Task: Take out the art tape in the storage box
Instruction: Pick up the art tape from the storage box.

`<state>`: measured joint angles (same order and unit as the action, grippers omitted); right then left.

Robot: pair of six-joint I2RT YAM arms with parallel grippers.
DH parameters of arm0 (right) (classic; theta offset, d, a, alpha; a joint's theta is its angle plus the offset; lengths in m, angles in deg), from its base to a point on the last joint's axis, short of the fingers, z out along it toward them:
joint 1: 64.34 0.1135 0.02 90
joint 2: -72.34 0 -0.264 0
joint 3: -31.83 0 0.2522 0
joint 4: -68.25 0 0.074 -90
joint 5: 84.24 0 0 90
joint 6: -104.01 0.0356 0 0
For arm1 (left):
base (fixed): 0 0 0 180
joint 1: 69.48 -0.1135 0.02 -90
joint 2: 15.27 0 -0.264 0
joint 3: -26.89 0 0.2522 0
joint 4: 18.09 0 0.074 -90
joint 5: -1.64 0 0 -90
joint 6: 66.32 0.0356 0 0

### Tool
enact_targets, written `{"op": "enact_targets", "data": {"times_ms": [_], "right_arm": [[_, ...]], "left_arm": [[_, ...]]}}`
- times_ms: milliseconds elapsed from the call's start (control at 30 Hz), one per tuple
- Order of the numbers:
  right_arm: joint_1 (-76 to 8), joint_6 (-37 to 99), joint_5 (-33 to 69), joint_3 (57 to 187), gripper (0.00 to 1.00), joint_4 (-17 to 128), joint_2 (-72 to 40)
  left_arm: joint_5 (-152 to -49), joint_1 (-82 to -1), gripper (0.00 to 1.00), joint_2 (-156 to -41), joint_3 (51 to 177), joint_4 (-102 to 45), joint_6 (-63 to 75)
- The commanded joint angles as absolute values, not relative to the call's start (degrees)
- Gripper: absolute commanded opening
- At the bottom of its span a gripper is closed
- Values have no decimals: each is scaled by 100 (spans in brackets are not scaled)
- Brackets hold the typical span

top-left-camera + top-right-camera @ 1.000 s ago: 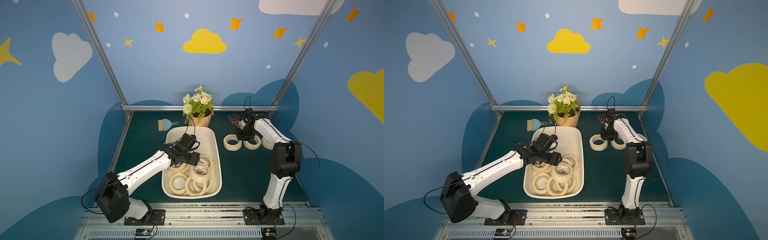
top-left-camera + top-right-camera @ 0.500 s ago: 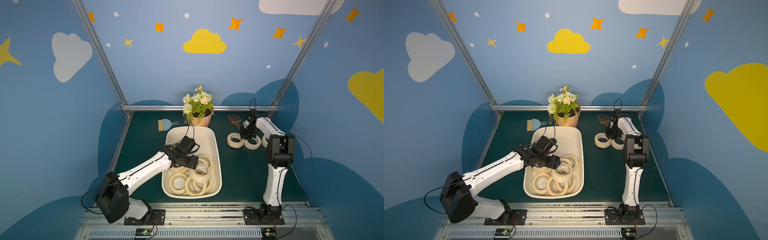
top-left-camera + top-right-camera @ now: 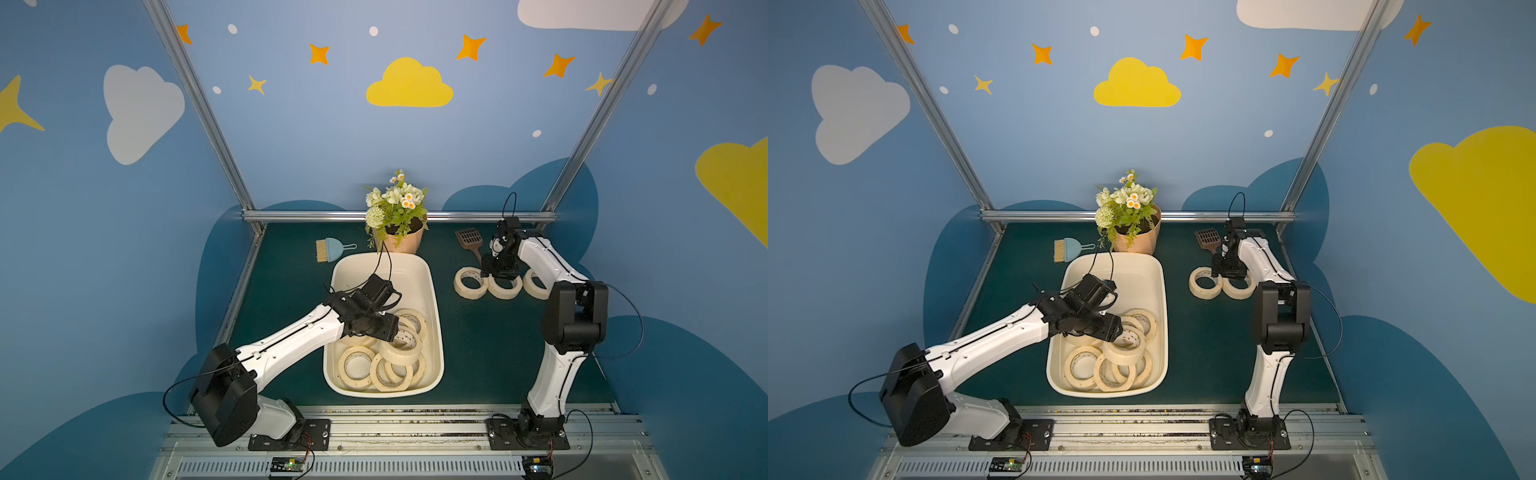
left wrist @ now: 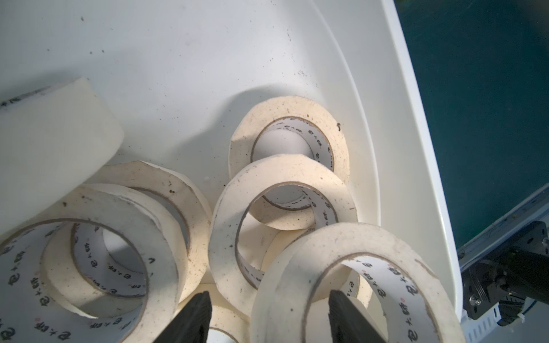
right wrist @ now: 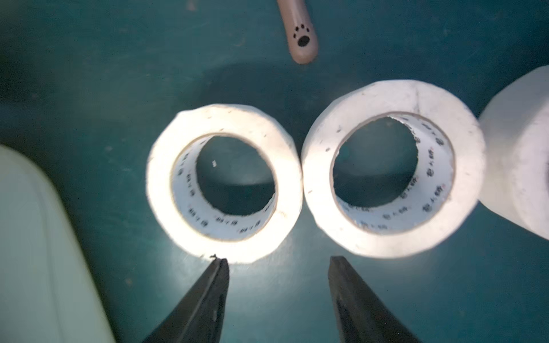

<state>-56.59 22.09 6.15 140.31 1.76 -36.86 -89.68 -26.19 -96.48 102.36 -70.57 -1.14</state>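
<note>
The tilted tape roll's side [image 3: 417, 349] opposite my left gripper is free of fingers, so I need to move my right gripper across the mat to the storage box [image 3: 407, 278] and onto that side next.
The off-white storage box [image 3: 407, 278] [image 3: 1138, 274] lies mid-table, with several cream art tape rolls [image 3: 357, 368] [image 3: 1082, 365] piled at its near end. My left gripper [image 3: 397, 332] [image 3: 1121, 332] [image 4: 267, 297] reaches into the pile, open. One finger is inside a tilted roll [image 4: 297, 267] and the other outside it, with the roll's wall between them and a gap on the outer side. Three rolls [image 3: 470, 282] [image 3: 505, 286] [image 3: 536, 284] lie flat on the green mat to the right. Over them hangs my right gripper [image 3: 498, 274] [image 3: 1227, 276] [image 5: 277, 261], open and empty, close to two of the rolls [image 5: 225, 118] [image 5: 386, 98].
A peach flower pot [image 3: 401, 241] stands just behind the box. A blue hand brush [image 3: 330, 249] lies at the back left. A brown slotted scoop [image 3: 469, 239] lies at the back right, its handle [image 5: 301, 35] pointing at the rolls on the mat. A metal rail [image 3: 311, 216] bounds the back.
My right gripper has gone from shut to open above the rolls on the mat. My left gripper has moved toward the near end of the box, down onto the pile, and its jaws have narrowed a little.
</note>
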Motion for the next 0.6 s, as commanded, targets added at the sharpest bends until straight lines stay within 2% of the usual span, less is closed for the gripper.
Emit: {"op": "enact_targets", "data": {"times_ms": [0, 67, 167, 300, 333, 567], "right_arm": [[-5193, 2173, 594, 13709, 60, -263, -3017], [-4958, 2252, 664, 13467, 60, -412, -2741], [-4666, 2363, 908, 13085, 60, -463, -2334], [-4257, 2426, 1030, 12743, 60, -641, -1916], [-4131, 2465, 1063, 12686, 60, -684, -1804], [-3296, 2797, 1772, 12807, 60, -670, -1201]], "left_arm": [[-9185, -2567, 63, -9524, 10084, -7248, -190], [-9235, -2547, 54, -9565, 10035, -7231, -215], [-9207, -2529, 31, -9596, 10047, -7221, -213], [-9141, -2528, 7, -9649, 10235, -7287, -116], [-9092, -2528, 4, -9668, 10303, -7328, -70], [-7826, -2545, 4, -9902, 11106, -7576, 393]]}}
